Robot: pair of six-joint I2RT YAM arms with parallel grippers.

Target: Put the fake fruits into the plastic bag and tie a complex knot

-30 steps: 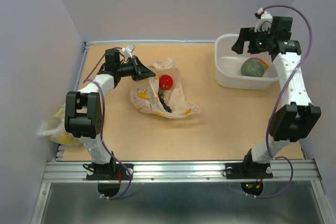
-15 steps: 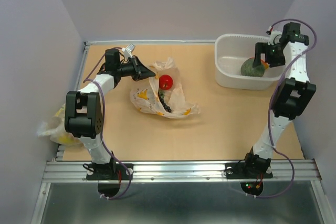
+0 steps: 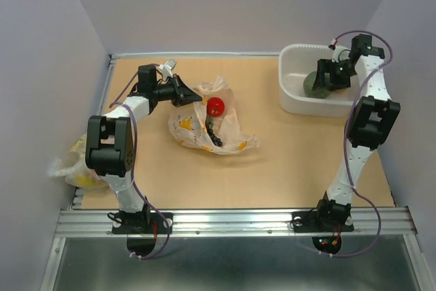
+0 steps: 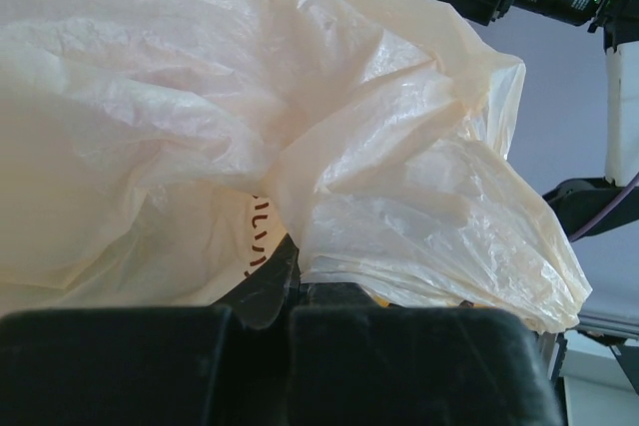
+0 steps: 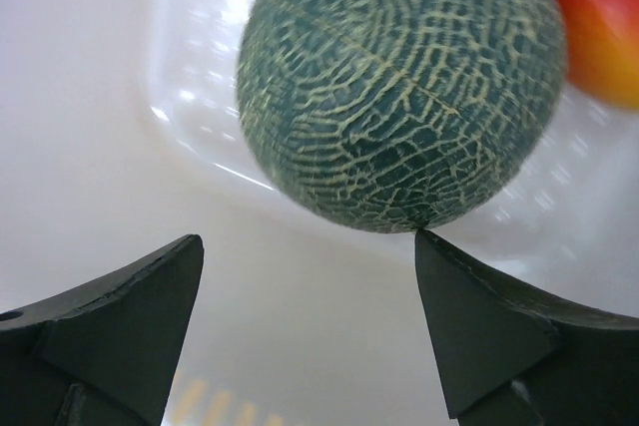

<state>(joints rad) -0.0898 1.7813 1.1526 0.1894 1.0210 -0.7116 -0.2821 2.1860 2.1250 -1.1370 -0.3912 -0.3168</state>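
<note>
The right gripper lifts next, as only one finger meets the round melon (image 3: 315, 86) (image 5: 401, 97), then goes down and to the left in the top view beside the melon's bottom.
The plastic bag (image 3: 211, 127) lies open mid-table, cream-white with orange prints, holding a red fruit (image 3: 215, 106) and a dark bunch of grapes (image 3: 213, 135). My left gripper (image 3: 193, 97) is shut on the bag's upper-left edge; in the left wrist view the crinkly bag (image 4: 329, 137) fills the frame above the closed fingers (image 4: 329, 296). My right gripper (image 3: 325, 78) is open inside the white tub (image 3: 291, 93), just short of a green netted melon (image 5: 399, 87); its right fingertip (image 5: 469, 296) touches the melon's underside. A red-orange fruit (image 5: 589, 17) lies to the right of the melon. No knot shows.
A second similar bag (image 3: 73, 161) with yellow contents hangs off the table's left edge by the left arm's elbow. The tub stands in the back right corner against the wall. An aluminium rail (image 3: 231, 221) runs along the near edge.
My right arm has swung down and toward the front, into the tub, bringing the open gripper to the melon. The left gripper and the bag have stayed put.
</note>
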